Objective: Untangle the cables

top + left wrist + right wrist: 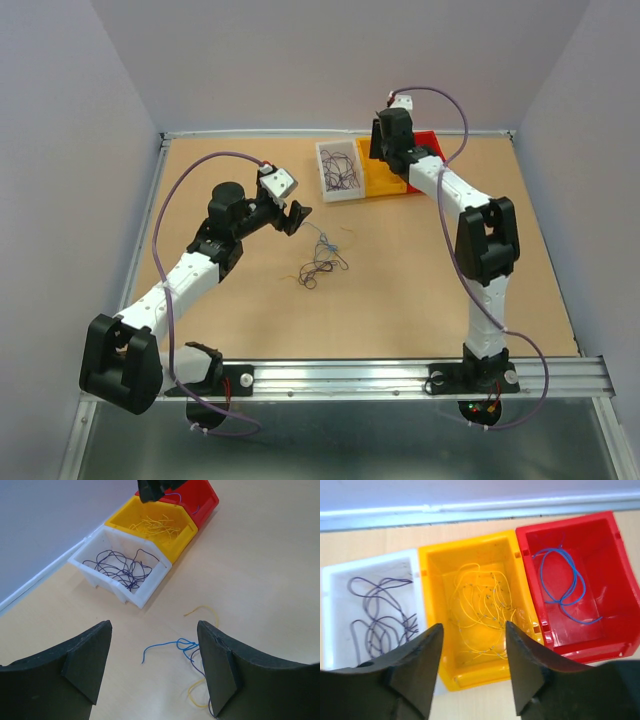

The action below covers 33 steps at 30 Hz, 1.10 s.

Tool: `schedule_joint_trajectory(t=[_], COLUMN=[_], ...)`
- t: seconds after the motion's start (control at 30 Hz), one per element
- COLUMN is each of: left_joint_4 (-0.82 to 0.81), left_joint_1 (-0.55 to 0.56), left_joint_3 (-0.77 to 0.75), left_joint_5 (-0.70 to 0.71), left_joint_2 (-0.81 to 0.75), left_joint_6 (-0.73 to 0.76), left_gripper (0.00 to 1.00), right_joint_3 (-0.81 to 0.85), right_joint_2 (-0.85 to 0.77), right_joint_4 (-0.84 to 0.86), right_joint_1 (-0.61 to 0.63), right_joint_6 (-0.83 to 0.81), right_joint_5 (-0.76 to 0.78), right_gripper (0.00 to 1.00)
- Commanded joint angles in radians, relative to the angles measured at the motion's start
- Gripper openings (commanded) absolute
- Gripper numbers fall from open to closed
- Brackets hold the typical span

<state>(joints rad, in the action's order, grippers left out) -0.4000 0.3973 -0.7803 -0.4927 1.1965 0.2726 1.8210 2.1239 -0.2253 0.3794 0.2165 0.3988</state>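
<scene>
My right gripper should move back from the yellow bin and go down onto the yellow cable's far end.
A small clump of thin cables (322, 262) in blue, yellow and dark purple lies on the table's middle. In the left wrist view the blue strand (167, 647) lies between my fingers, with yellow and purple strands beside the right finger (220, 667). My left gripper (297, 216) is open and empty, hovering just left of and behind the clump. My right gripper (385, 150) is open and empty above the yellow bin (485, 675), which holds yellow wires (480, 610).
Three bins stand in a row at the back: a white bin (326, 190) with purple wires, the yellow bin (378, 184), and a red bin (615, 530) with blue wire (565, 582). A raised rim edges the table.
</scene>
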Motion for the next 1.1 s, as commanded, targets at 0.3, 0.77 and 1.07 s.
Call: schedule_joint_trajectory(t=[0.3,0.77,1.07], left_joint_4=[-0.040,-0.043,-0.043], left_joint_1=[-0.005,-0.005,-0.006], left_joint_3=[-0.014,-0.008,-0.007], left_joint_5=[0.020,0.017,0.019], left_joint_2=[-0.020,-0.020,-0.021], left_joint_6=[0.013,0.011,0.014], left_gripper=[0.81,0.81,0.81], right_joint_3=[-0.394,-0.726,-0.721], right_joint_2=[-0.369,-0.403,-0.297], right_joint_4=[0.027,0.173,0.250], right_joint_1=[0.082,0.204,0.213], right_joint_6=[-0.043,0.132,0.196], right_joint_5=[-0.350,-0.324,-0.344], right_gripper=[0.86,0.63,0.53])
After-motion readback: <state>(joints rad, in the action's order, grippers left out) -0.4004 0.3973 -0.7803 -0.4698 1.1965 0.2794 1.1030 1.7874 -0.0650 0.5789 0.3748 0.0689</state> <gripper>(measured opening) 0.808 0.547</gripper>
